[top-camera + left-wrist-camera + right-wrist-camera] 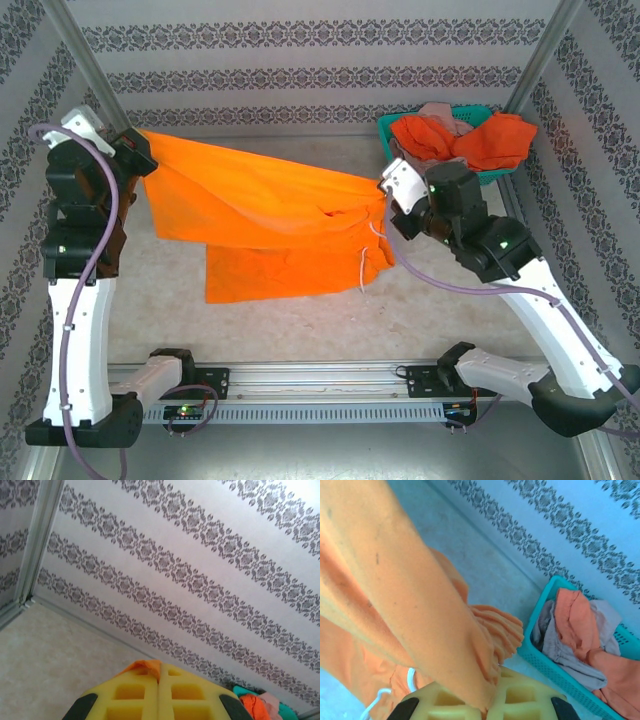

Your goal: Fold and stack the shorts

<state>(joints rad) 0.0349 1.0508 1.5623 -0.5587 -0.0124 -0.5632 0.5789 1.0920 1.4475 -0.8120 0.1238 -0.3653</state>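
My right gripper holds the orange shorts, which still hang above the table. It needs to move outward and partway down beside the basket and let go of the waistband [495, 635] while still well above the tabletop [517, 597].
A bright orange pair of shorts [265, 215] hangs stretched between both arms above the table, its lower part draping onto the tabletop. My left gripper [138, 152] is shut on its left corner; a scrap of orange cloth [147, 667] pokes out between the yellow pads [130, 695]. My right gripper [388, 185] is shut on the gathered waistband [495, 635], and a white drawstring [366, 262] dangles below. A red-orange pair [495, 140] and a dusty pink pair [438, 112] lie in the teal basket [390, 128].
The teal basket [555, 655] stands at the back right corner against the patterned wall. A metal frame post [535, 60] rises beside it. A rail [320, 380] runs along the table's near edge between the arm bases.
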